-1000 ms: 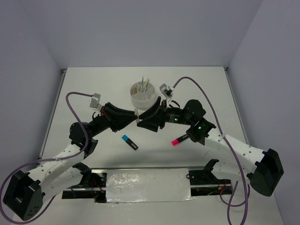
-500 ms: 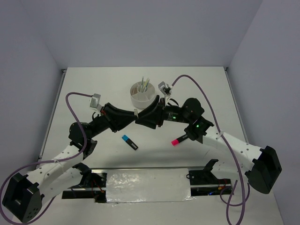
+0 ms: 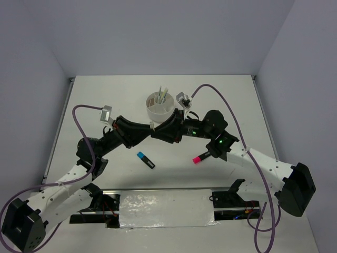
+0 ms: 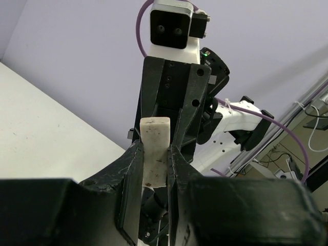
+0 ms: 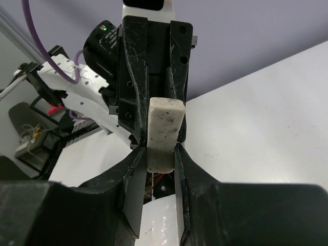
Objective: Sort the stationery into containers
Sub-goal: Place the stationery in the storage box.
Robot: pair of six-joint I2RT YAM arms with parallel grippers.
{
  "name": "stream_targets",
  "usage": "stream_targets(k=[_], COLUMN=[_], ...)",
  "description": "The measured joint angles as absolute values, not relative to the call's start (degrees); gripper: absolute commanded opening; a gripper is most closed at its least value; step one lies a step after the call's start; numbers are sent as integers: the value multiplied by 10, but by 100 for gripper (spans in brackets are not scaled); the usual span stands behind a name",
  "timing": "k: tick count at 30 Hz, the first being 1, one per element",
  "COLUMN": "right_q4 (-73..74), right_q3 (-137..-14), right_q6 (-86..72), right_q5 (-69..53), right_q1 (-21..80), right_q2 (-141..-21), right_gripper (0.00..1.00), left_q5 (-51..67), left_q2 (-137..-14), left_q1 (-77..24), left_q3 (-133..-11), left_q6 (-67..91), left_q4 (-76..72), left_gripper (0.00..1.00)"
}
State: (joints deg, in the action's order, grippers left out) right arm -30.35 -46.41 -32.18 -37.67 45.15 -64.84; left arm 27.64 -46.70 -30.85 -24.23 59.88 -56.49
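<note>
My right gripper carries the eraser outward next, tilts fingers down over the far section (image 3: 169, 99) of the round container already holding pens and releases it, since the container stands outward.
One small white block eraser (image 3: 153, 128) hangs in the air between my two grippers, just in front of the round white container (image 3: 162, 109). My left gripper (image 4: 155, 148) is shut on the speckled eraser (image 4: 155, 146) from one end. My right gripper (image 5: 159, 150) faces it and has both jaws against the other end of the same eraser (image 5: 164, 127). In the top view the left gripper (image 3: 150, 127) and the right gripper (image 3: 156, 132) meet tip to tip. A blue-and-black highlighter (image 3: 146, 159) and a pink-and-black highlighter (image 3: 201, 156) lie on the table.
Thin pens (image 3: 162, 95) stand in the container's inner compartments. Purple cables (image 3: 221, 97) loop over both arms. A foil-covered plate (image 3: 166, 207) lies at the near edge between the arm bases. Grey walls close the table (image 3: 105, 95) in on three sides.
My right gripper has moved left up to the left gripper and closed its jaws onto the eraser that the left gripper holds. The left gripper has stayed shut on it.
</note>
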Motion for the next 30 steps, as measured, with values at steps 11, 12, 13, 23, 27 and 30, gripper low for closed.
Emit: stream_targets(k=[11,12,13,23,27,30], right_q4=[-105,-85,-66,116,167,210], right_q3=[-516,-519,-523,-795,-903,-985], right_q6=[-174,-158,-143,7,55,83], right_q5=[-284,-271,-255,34,81,77], right_q1=[387,364,340,258,251,243], right_q2=[-652,-653,-657,-934,-1030,-1095], right_gripper=[0,0,0,0,2,2], left_q5=[75,25,-27,-195,-206,-210], left_q2=[-491,-507,-527,-500,-436,-395], left_q1=[-308,-307,-305,-285,-285,-285], left_q3=[-497,-558,-617,-672,-610,-573], left_q6=[508,501,494,385,331,299], left_q4=[-154,-82,-16,304,350,349], left_gripper=[99,99,99,99,99,99])
